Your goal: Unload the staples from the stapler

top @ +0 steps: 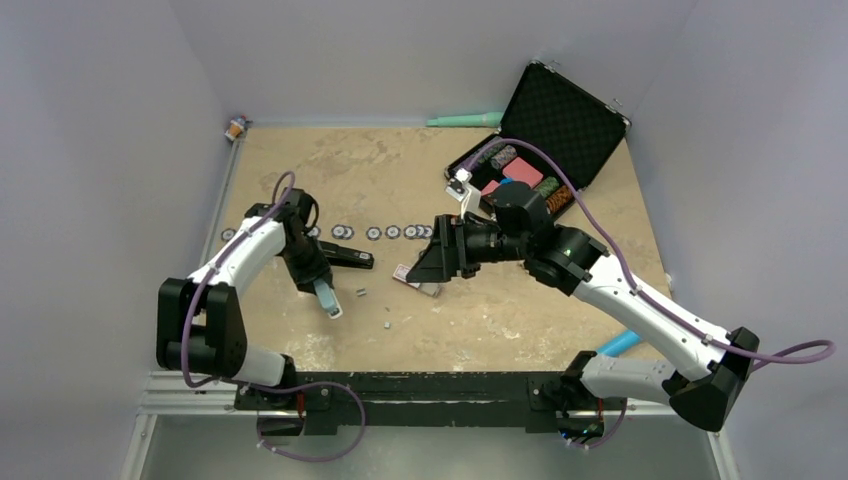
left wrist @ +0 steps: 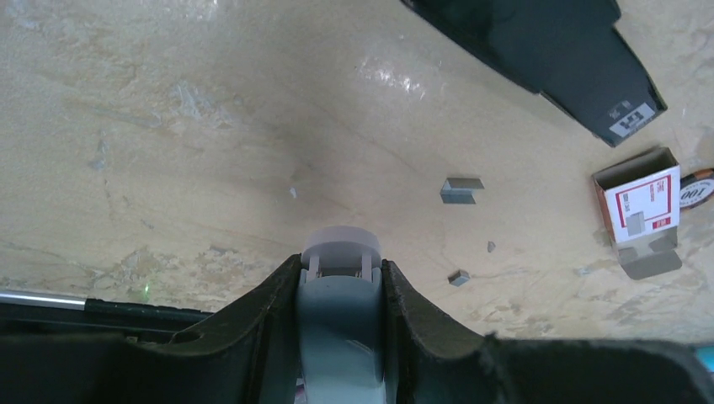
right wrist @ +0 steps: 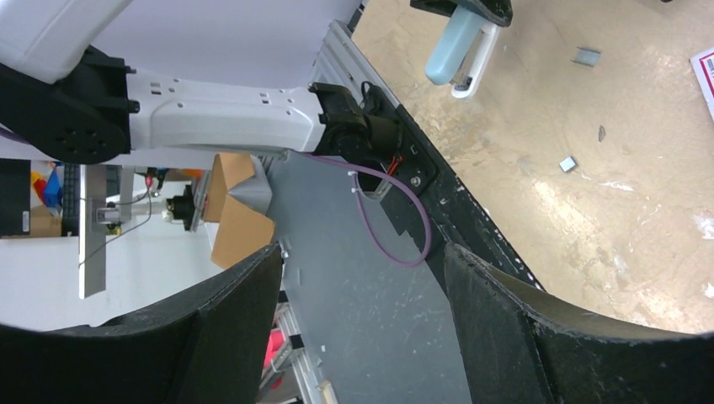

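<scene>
I will next lower the light-blue stapler (left wrist: 341, 324) with my left gripper onto the bare tabletop (left wrist: 357, 145) beside the black stapler, clear of the loose staples, and let go of it.
The black stapler (top: 347, 258) lies left of centre on the table; its end shows in the left wrist view (left wrist: 551, 55). My left gripper (top: 320, 283) stands just in front of it, shut on a small light-blue stapler (top: 328, 298) (left wrist: 341, 324) held about level above the table, base down. A short grey strip of staples (top: 360, 293) (left wrist: 461, 190) lies loose to the light-blue stapler's right, and a smaller piece (top: 388, 325) (left wrist: 459, 278) lies nearer. Both also show in the right wrist view (right wrist: 587, 56). My right gripper (top: 422, 268) (right wrist: 362, 261) is open and empty, hovering at the table's centre and facing left.
A red-and-white card box (top: 405, 275) (left wrist: 644, 210) lies under my right gripper. A row of black-and-white chips (top: 380, 232) runs behind the black stapler. An open black case (top: 565, 120) with chips stands at the back right. A teal tube (top: 465, 120) lies along the back edge.
</scene>
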Available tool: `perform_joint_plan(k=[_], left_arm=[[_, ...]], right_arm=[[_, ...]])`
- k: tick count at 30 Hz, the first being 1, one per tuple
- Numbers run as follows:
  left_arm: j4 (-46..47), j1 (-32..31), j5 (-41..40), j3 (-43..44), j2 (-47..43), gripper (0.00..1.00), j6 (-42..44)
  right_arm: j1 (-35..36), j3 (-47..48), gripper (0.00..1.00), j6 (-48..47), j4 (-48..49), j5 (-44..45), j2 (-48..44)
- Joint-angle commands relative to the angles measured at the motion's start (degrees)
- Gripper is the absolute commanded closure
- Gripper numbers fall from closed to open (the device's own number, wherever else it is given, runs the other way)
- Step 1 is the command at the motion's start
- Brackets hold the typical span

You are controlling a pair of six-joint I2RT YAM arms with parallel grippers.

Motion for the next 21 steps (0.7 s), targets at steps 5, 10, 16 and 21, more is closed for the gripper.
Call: perform_joint_plan(k=[5,10,16,21], left_arm=[[4.08,0.91,-2.14,2.18,5.56,1.00,2.98],[5.40,1.39,-3.18,3.93,9.70,1.00,4.28],[9.22,2.09,-4.45,3.77,11.12,1.00,6.42],[12.39,2.32,-6.68,2.33,11.08,1.00,6.76]], right_arm=[[0.06,-1.26,0.27,-1.57,-1.75,1.74,-2.70],[0.06,-3.90,0.27,0.04,-1.40,1.84,-4.97],[0.06,-5.74,0.27,1.16,-1.35,1.61,-6.68],[0.06,-5.12,0.27,1.76,-1.10,1.64,-6.00]])
